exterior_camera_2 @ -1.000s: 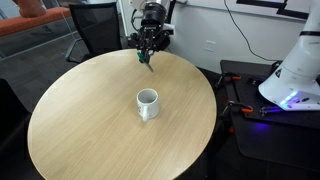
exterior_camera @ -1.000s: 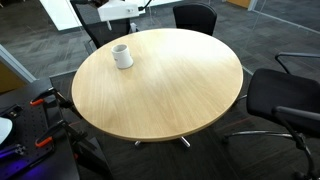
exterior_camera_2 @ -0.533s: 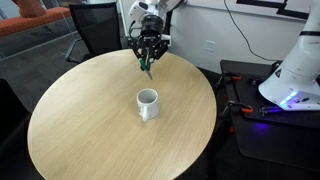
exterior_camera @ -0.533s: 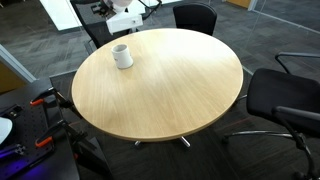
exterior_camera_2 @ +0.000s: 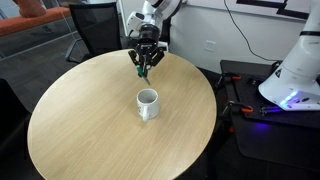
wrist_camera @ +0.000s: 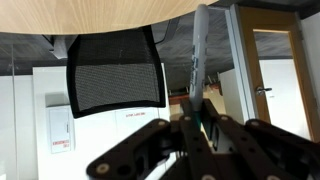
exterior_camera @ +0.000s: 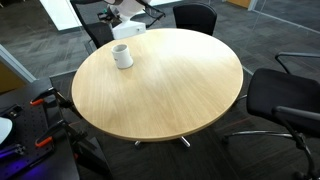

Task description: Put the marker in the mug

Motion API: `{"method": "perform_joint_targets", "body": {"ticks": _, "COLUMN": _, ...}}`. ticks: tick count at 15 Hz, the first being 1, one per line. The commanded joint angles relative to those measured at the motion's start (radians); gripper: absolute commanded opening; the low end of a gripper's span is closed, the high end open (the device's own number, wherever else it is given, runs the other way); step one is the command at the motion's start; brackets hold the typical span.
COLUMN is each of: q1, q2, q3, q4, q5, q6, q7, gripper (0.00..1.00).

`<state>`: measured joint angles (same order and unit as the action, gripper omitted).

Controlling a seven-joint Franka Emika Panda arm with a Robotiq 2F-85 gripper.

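My gripper needs to move down first, so that the marker's tip can then get into the mug's open top (exterior_camera: 120, 48).
The white mug (exterior_camera_2: 147, 102) stands upright on the round wooden table (exterior_camera_2: 90, 120), a little back from its middle; it also shows near the far left rim in an exterior view (exterior_camera: 122, 56). My gripper (exterior_camera_2: 146, 60) hangs above the far edge of the table, behind the mug, shut on the green-teal marker (exterior_camera_2: 144, 69), which points down out of the jaws. In the wrist view the gripper (wrist_camera: 197, 105) clamps the marker (wrist_camera: 198, 50), whose tip reaches toward the table edge (wrist_camera: 90, 12). In an exterior view the arm's white wrist (exterior_camera: 126, 27) shows behind the mug, along with part of the black gripper and the marker's green end.
Black office chairs stand round the table (exterior_camera: 195, 17) (exterior_camera: 285, 95) (exterior_camera_2: 95, 25); one mesh chair back takes up part of the wrist view (wrist_camera: 110, 72). A white machine on a dark side table stands at the right (exterior_camera_2: 295, 70). Tools lie on a dark bench (exterior_camera: 25, 125).
My gripper has moved down with the marker over the table's far edge, behind the mug. The mug has not moved.
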<state>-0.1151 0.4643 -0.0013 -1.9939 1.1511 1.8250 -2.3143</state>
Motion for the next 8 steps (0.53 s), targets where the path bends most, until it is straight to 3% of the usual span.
{"method": "perform_joint_targets", "body": {"ticks": 1, "q1": -0.007, "q2": 0.068, "q3": -0.001, "q4": 0.065, "q5": 0.013, "q6": -0.059, "q7": -0.004, "gripper": 0.04}}
{"method": "perform_joint_targets", "body": {"ticks": 8, "q1": -0.021, "q2": 0.164, "q3": 0.003, "q4": 0.132, "q5": 0.02, "q6": -0.118, "q7": -0.001, "gripper": 0.04}}
